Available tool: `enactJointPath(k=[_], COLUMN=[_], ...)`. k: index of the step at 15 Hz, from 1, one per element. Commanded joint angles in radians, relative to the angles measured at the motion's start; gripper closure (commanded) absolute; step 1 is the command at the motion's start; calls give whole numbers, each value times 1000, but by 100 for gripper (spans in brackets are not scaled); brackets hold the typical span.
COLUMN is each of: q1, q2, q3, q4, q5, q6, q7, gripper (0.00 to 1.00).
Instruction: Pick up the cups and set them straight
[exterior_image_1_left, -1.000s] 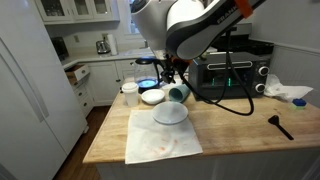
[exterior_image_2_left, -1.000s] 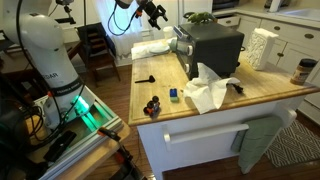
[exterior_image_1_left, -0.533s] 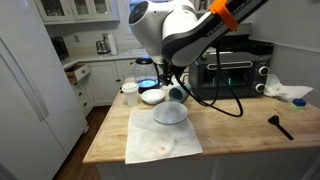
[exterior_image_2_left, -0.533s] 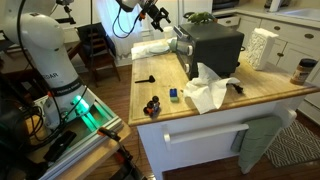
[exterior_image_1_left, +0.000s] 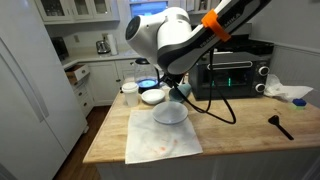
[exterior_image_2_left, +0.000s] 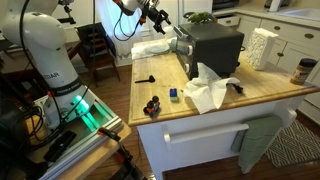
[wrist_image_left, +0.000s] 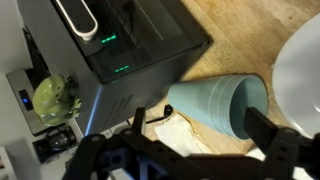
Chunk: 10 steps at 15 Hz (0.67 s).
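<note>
The cup's opening lies open toward the white bowl. My gripper should next go down onto the rim of the cup, with one finger inside the cup's opening and one outside.
A pale teal cup lies on its side on the wooden counter, with its mouth toward the white bowl and its base toward the toaster oven. My gripper is open above the cup and not closed on it. In an exterior view the gripper hangs low over the cup, which is mostly in view below it. In an exterior view the gripper is at the far end of the counter and the cup is visible.
The large white bowl sits on a white cloth. A smaller white bowl and a kettle with blue light stand behind it. The black toaster oven is close beside the cup. A black utensil lies near the counter's end.
The arm has moved and lowered a little toward the cup, which is still mostly visible in the exterior view. The cup has not moved.
</note>
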<state>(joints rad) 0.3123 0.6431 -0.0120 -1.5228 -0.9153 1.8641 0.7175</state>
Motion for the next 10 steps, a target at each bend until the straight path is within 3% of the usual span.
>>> enactJointPath(k=[1,5,10], q1=[48,62,55], q2=[142,253,352], q3=[-22,-32,-56], q4=[151,265,367], q5=[-30,-43,-93], q6=[-148,-222,-181], q7=[76,102,90], gripper=[0,0,0])
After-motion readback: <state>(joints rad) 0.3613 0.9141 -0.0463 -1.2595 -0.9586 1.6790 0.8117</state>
